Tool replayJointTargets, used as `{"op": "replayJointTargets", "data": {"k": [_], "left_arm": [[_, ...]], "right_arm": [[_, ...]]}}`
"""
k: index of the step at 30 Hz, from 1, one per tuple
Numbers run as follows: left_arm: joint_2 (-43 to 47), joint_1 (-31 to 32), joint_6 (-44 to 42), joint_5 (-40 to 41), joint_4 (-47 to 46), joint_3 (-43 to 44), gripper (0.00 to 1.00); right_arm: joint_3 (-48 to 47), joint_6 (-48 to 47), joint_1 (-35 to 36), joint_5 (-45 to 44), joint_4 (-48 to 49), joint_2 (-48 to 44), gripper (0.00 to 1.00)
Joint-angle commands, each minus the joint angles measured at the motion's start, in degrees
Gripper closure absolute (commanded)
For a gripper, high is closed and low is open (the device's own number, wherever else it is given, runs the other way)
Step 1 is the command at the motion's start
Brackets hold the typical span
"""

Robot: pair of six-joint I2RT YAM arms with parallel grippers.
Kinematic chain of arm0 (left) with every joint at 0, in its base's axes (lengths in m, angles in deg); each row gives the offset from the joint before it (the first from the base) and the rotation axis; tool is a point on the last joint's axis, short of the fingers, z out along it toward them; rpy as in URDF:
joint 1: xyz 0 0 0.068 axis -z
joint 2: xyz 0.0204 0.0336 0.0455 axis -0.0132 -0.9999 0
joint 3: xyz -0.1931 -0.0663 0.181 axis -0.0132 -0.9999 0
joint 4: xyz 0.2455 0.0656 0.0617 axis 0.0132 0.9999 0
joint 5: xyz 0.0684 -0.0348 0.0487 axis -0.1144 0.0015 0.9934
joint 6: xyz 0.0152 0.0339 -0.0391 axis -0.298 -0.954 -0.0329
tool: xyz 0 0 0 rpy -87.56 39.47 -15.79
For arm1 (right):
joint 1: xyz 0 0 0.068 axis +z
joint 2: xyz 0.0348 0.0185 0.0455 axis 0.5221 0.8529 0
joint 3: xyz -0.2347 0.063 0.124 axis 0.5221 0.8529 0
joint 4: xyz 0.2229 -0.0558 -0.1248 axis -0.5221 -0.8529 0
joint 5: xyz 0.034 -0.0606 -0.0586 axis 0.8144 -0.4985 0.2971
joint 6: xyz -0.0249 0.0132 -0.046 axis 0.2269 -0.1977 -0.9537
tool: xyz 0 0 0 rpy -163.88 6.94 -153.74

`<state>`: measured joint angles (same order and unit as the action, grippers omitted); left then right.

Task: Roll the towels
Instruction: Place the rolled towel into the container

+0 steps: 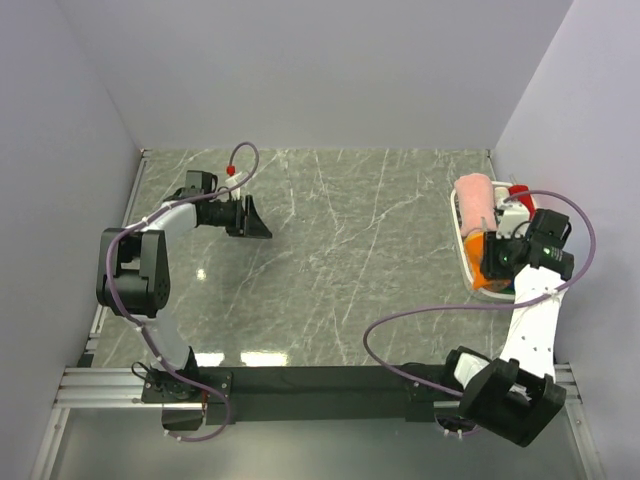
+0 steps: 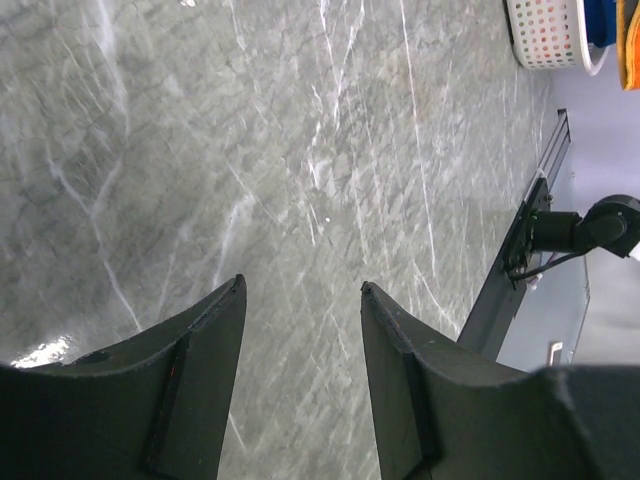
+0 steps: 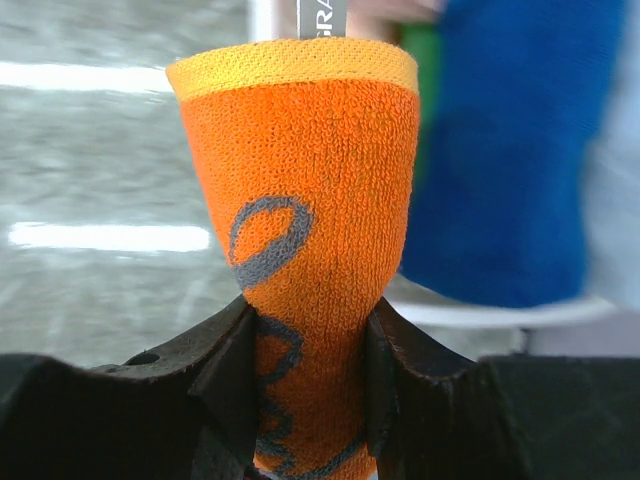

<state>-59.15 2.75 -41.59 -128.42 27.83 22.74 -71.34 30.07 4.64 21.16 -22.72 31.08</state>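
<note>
My right gripper should next lower the orange towel into the basket's near end (image 1: 487,273) beside the blue towel and let go, as the pink towel (image 1: 475,205) fills the basket's far end.
The orange towel (image 3: 300,170) with grey lettering and a yellow edge is pinched at its middle by my right gripper (image 3: 305,310), which is shut on it. In the top view that gripper (image 1: 487,258) hangs over the white basket (image 1: 487,293) at the right, with the orange towel (image 1: 474,247) showing beside it. A rolled pink towel (image 1: 475,205) lies at the basket's far end, next to a bit of red towel (image 1: 520,190). A blue towel (image 3: 500,150) and a sliver of green towel (image 3: 428,60) sit behind the orange one. My left gripper (image 2: 300,290) is open with nothing in it, over bare marble at the far left (image 1: 252,216).
The grey marble table (image 1: 360,260) is walled on the left, back and right. The basket (image 2: 545,35) with blue cloth (image 2: 598,20) shows at the top right of the left wrist view. A black rail (image 1: 320,380) runs along the near edge between the arm bases.
</note>
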Motion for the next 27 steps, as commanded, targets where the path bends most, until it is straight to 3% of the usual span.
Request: {"op": "replayJointTargets", "data": {"k": [1,9,21,27], "left_arm": [[3.12,0.10,0.90,0.18,-3.10,-1.02,0.45],[3.38,-0.43,1.52,-0.08,-4.16,-2.60,0.44],[1.71,-3.24,4.06,-2.45,-3.28,2.05,0.35],[2.50,-4.64,5.21,-3.16,-5.12,-0.23,0.33]], "right_arm": [[-2.50,-4.08,-2.26,-7.11,2.54,0.58,1.00],[-2.51,-4.62,-2.09,-17.92,13.79,6.12,1.00],[3.56,-3.21,1.87,-21.62,21.44,10.69,1.00],[7.42,-3.73,2.75,-21.27,22.67,11.92,1.00]]}}
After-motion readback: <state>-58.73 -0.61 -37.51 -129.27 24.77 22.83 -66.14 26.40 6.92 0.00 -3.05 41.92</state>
